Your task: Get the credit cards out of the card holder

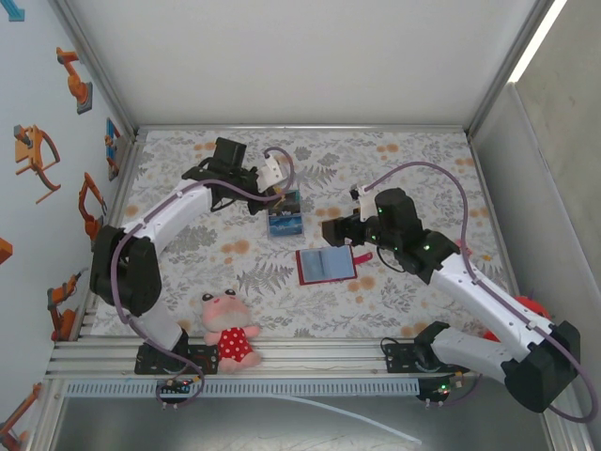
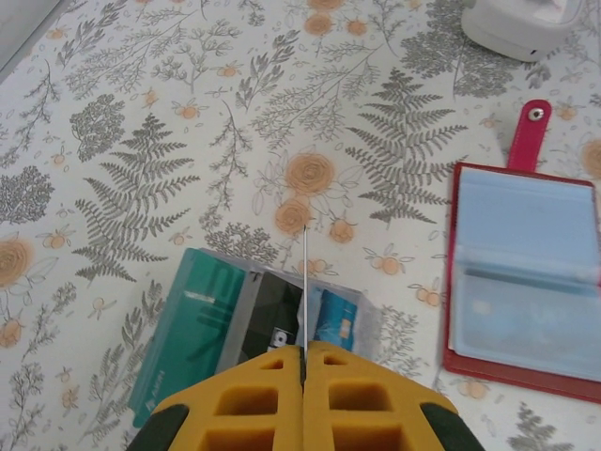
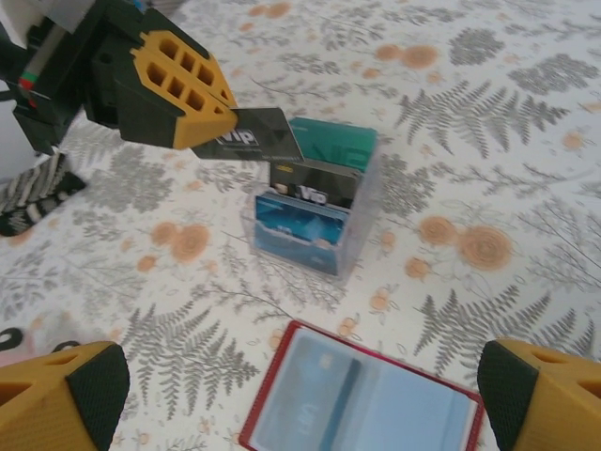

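My left gripper comes down over the clear box's middle slot (image 1: pixel 290 208) (image 2: pixel 272 315) next and releases the card there, since a matching black VIP card already stands in that slot.
The red card holder (image 1: pixel 326 265) lies open on the floral table, its tab (image 2: pixel 531 132) pointing right. No card (image 3: pixel 324 381) shows in its bluish, clear left pocket. My left gripper (image 1: pixel 274 188) is shut on a dark credit card marked VIP (image 3: pixel 249 136), seen edge-on as a thin line (image 2: pixel 305 272) between the yellow fingers (image 2: pixel 357 390). It holds that card just above a clear box (image 3: pixel 352 221) that stands teal (image 2: pixel 188 324), black (image 3: pixel 315 188) and blue (image 3: pixel 296 221) cards upright. My right gripper (image 3: pixel 300 404) hovers open over the holder, nothing between its fingers (image 3: pixel 61 395).
A plush toy in a red dress (image 1: pixel 228 331) lies near the front edge, left of centre. Walls enclose the table on three sides. A metal rail (image 1: pixel 310 362) with the arm bases runs along the near edge.
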Controlling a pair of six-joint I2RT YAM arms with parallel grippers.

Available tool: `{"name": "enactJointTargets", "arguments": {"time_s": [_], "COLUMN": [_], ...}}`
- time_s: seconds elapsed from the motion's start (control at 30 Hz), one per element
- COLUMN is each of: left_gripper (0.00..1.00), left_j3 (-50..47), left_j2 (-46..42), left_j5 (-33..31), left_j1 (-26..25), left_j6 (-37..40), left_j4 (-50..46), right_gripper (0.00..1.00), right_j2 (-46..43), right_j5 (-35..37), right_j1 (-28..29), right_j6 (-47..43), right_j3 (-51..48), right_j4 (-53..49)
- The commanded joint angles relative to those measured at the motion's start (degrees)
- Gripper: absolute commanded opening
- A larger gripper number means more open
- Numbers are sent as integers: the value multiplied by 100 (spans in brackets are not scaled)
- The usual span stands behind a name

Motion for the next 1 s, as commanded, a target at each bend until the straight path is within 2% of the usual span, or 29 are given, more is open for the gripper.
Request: {"name": "enactJointTargets", "arguments": {"time_s": [0.0, 0.3, 0.97], "left_gripper": [0, 0, 2], "left_j3": [274, 817, 1152], "left_j2": [332, 1046, 1625], "left_j5": [326, 431, 499], "left_j1": [12, 52, 158], "left_j6": [485, 847, 872], "left_j4": [150, -402, -739], "right_gripper": [95, 94, 94], "right_j2": [96, 120, 72], "right_j5": [734, 1067, 1046], "right_j1": [20, 20, 20], "right_j6": [287, 489, 521], "right_j3": [195, 202, 144], "right_j4": [-313, -493, -489]}}
